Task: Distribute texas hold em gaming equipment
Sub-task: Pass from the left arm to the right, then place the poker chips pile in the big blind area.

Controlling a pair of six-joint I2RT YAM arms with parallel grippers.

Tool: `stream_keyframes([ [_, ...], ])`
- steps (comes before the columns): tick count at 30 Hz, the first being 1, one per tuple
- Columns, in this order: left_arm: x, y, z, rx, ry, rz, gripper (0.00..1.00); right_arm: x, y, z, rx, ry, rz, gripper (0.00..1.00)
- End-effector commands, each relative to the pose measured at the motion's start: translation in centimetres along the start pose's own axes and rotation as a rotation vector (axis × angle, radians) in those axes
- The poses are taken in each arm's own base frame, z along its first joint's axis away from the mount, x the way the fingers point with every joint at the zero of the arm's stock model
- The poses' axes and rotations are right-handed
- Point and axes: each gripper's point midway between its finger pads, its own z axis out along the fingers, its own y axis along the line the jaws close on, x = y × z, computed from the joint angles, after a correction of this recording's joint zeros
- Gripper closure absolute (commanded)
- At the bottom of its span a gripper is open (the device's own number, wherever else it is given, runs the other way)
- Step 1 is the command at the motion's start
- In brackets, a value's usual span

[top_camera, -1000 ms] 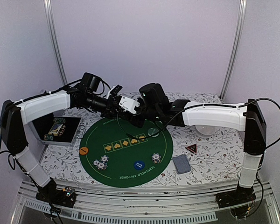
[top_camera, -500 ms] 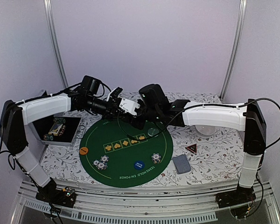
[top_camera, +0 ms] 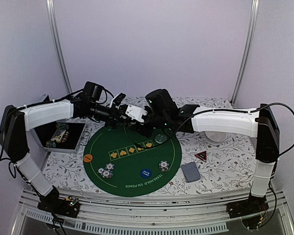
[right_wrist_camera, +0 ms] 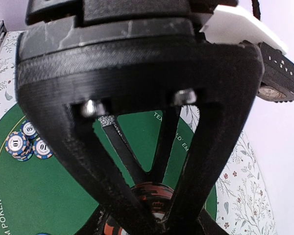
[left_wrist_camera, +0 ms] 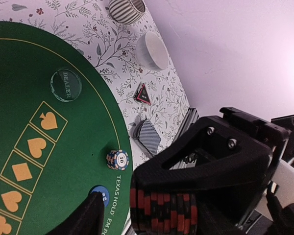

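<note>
My right gripper moves back and down next to release the red-black stack, since bare mat beside the grouped blue chips lies below and back from it.
My right gripper (top_camera: 146,126) is shut on a stack of red-black chips (left_wrist_camera: 161,210), held in the air above the back of the green mat (top_camera: 132,164); the stack (right_wrist_camera: 154,196) shows between its fingers. My left gripper (top_camera: 133,120) is open around the same stack, with a gap between the chips and its one visible finger (left_wrist_camera: 83,218). On the mat lie the clear dealer disc (left_wrist_camera: 65,84), a blue chip stack (left_wrist_camera: 117,159), more blue chips (top_camera: 106,170), an orange button (top_camera: 87,158) and a blue button (top_camera: 146,173). The cards (top_camera: 190,172) and triangle marker (top_camera: 200,155) lie right of the mat.
A white bowl (left_wrist_camera: 153,50) and a ribbed grey cup (left_wrist_camera: 126,9) stand right of the mat, towards the back. An open dark box (top_camera: 63,135) sits at the left of the table. Both arms cross above the back of the mat.
My left gripper has opened off the red-black chip stack and drawn back slightly to the left. The right gripper has kept its hold and barely moved.
</note>
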Motion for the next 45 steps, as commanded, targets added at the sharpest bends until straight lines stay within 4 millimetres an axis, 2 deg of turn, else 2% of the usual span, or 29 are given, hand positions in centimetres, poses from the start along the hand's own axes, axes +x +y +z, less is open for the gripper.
stream_keyframes([
  [1, -1.3, 2.5, -2.3, -0.065, -0.063, 0.002, 0.37, -2.0, -0.9, -0.6, 0.007, -0.051, 0.029, 0.98],
  [4, -3.1, 5.0, -6.0, -0.187, -0.16, -0.001, 0.23, -0.9, 0.4, 0.0, -0.024, -0.001, 0.039, 0.98],
  [7, -4.5, 8.1, -10.4, -0.37, -0.259, 0.014, 0.17, -0.8, 4.5, 1.3, -0.118, 0.036, 0.024, 0.98],
  [10, -5.5, 10.2, -14.5, -0.565, -0.332, 0.038, 0.15, -1.1, 9.3, 2.2, -0.231, 0.04, 0.007, 0.98],
  [12, -5.7, 10.9, -16.2, -0.66, -0.348, 0.061, 0.14, -1.3, 12.3, 2.6, -0.298, 0.041, -0.005, 0.98],
  [14, -5.7, 11.4, -17.4, -0.72, -0.361, 0.08, 0.12, -1.3, 14.5, 3.1, -0.341, 0.043, -0.009, 0.98],
  [17, -5.5, 12.1, -18.1, -0.752, -0.357, 0.078, 0.11, -1.4, 15.9, 3.8, -0.382, 0.046, 0.034, 0.98],
  [21, -5.0, 12.3, -18.3, -0.754, -0.354, 0.071, 0.11, -1.2, 16.6, 4.1, -0.397, 0.058, 0.066, 0.98],
  [27, -4.7, 12.6, -17.9, -0.748, -0.34, 0.071, 0.12, 1.9, 20.6, 6.0, -0.453, 0.141, 0.061, 0.99],
  [31, -4.8, 12.4, -17.9, -0.737, -0.34, 0.076, 0.12, 2.8, 22.4, 6.5, -0.471, 0.185, 0.035, 0.99],
  [38, -4.7, 12.3, -17.8, -0.733, -0.336, 0.083, 0.12, 4.0, 23.7, 6.0, -0.498, 0.229, 0.01, 0.99],
  [42, -4.8, 12.3, -17.8, -0.732, -0.335, 0.086, 0.12, 4.8, 24.7, 6.4, -0.506, 0.251, -0.011, 0.98],
  [45, -5.0, 12.2, -17.9, -0.733, -0.335, 0.091, 0.12, 4.3, 24.4, 7.0, -0.483, 0.246, -0.019, 0.98],
])
